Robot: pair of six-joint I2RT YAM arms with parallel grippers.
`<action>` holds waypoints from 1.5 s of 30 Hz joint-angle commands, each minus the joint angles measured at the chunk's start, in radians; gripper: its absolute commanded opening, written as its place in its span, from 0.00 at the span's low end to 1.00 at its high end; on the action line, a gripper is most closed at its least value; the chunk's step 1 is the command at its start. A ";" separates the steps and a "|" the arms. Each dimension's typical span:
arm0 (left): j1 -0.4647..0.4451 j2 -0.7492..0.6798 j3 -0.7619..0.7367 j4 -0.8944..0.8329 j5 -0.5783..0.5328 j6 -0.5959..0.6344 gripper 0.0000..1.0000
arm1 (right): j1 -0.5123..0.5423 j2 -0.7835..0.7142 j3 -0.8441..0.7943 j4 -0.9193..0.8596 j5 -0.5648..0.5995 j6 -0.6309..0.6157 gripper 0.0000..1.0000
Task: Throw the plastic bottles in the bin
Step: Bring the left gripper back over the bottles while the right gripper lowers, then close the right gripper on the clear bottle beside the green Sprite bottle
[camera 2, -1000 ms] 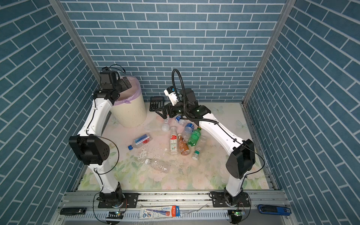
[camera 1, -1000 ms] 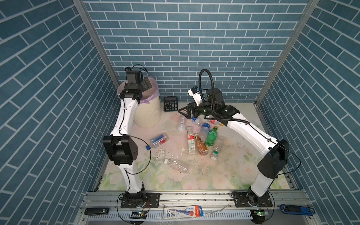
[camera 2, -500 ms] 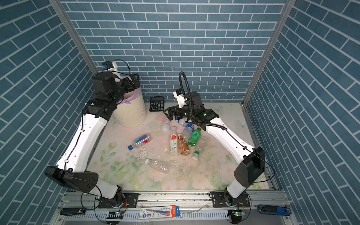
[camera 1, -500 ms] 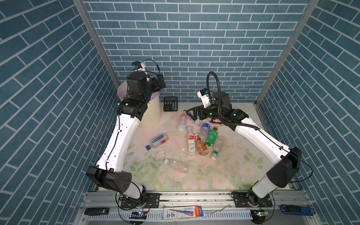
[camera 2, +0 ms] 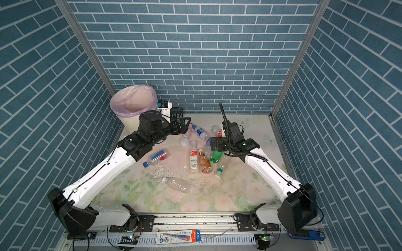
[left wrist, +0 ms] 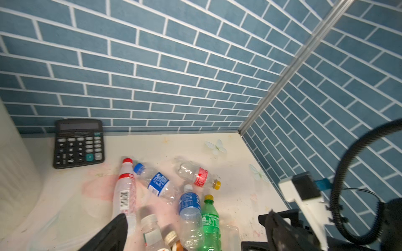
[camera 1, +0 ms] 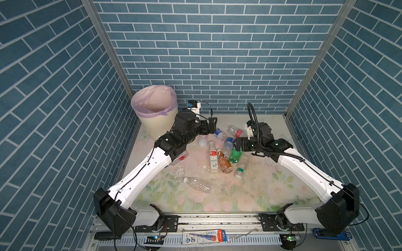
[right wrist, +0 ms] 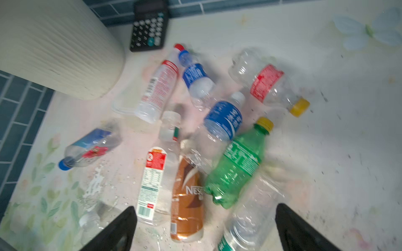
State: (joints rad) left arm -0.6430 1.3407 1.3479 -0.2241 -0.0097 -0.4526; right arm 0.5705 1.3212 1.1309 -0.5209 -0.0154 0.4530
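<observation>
Next, my right gripper lowers and draws back onto the middle of the clear square bottle (right wrist: 251, 214), since the bottle lies below the gripper and nearer my base.
Several plastic bottles lie in a heap mid-table: a green one (camera 1: 236, 155) (right wrist: 237, 165), a brown one (camera 1: 224, 162) (right wrist: 188, 195), and clear ones with blue (left wrist: 158, 182) or red (right wrist: 266, 83) labels. One clear bottle (camera 1: 196, 184) lies alone nearer the front. The cream bin (camera 1: 152, 127) with lilac liner stands back left, its mouth uncovered. My left gripper (camera 1: 212, 126) (left wrist: 195, 232) hangs open and empty at the heap's back-left edge. My right gripper (camera 1: 237, 145) (right wrist: 206, 230) is open and empty above the green bottle.
A black calculator (camera 2: 176, 112) (left wrist: 78, 143) lies against the back wall beside the bin. A blue-and-red labelled bottle (camera 2: 156, 157) lies beneath my left forearm. Brick walls close in the left, back and right sides. Wet spots and crumbs mark the floral cloth (camera 1: 250, 195).
My left arm has swung off the bin and moved level to the heap's back-left edge. My right gripper has drawn back to the right over the green bottle. Both jaws stayed open.
</observation>
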 commanded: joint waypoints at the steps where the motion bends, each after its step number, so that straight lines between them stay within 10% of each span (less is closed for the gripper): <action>1: -0.035 0.003 -0.070 0.075 0.037 -0.040 0.99 | 0.001 -0.026 -0.080 -0.039 0.072 0.077 0.99; 24: -0.057 0.071 -0.220 0.168 0.132 -0.100 0.99 | 0.002 0.232 -0.200 0.062 0.086 0.190 0.86; 45: -0.057 0.119 -0.227 0.164 0.162 -0.160 0.99 | -0.053 0.167 -0.274 0.038 0.120 0.138 0.44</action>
State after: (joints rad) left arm -0.6998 1.4757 1.0988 -0.0547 0.1558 -0.6083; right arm 0.5304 1.5288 0.8848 -0.4488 0.0925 0.6189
